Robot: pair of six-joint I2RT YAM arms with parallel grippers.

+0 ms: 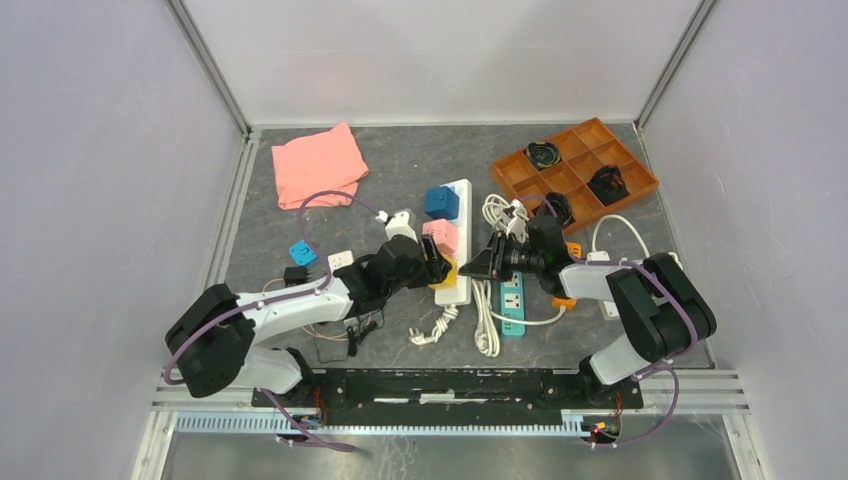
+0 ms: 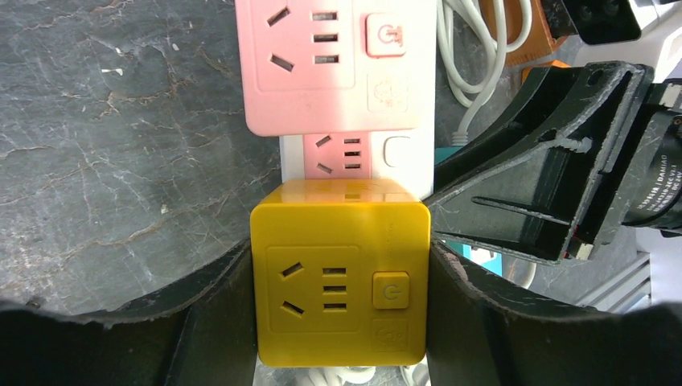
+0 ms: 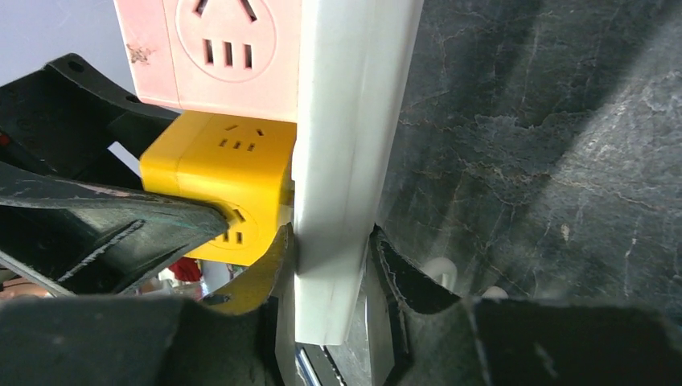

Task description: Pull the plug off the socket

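Observation:
The yellow plug moves away from the socket strip next, to the left in the top view. My left gripper then releases it beside the blue adapter, where adapters lie.
The long white socket strip [image 1: 461,225] lies mid-table with a blue cube [image 1: 441,202], a pink cube [image 1: 440,238] and a yellow cube plug [image 1: 445,273] seated on it. My left gripper [image 1: 437,266] is shut on the yellow plug [image 2: 339,281], one finger on each side of it. The plug sits against the strip's face [image 3: 346,161] at its near end. My right gripper [image 3: 334,265] is shut on the strip's near end, its jaws pressed on both long faces. The yellow plug [image 3: 217,169] shows beside it.
A teal strip [image 1: 512,300] and coiled white cords [image 1: 488,325] lie right of the socket strip. An orange divided tray [image 1: 573,170] stands at the back right, a pink cloth [image 1: 318,165] at the back left. Small adapters [image 1: 301,252] and black wires lie near the left arm.

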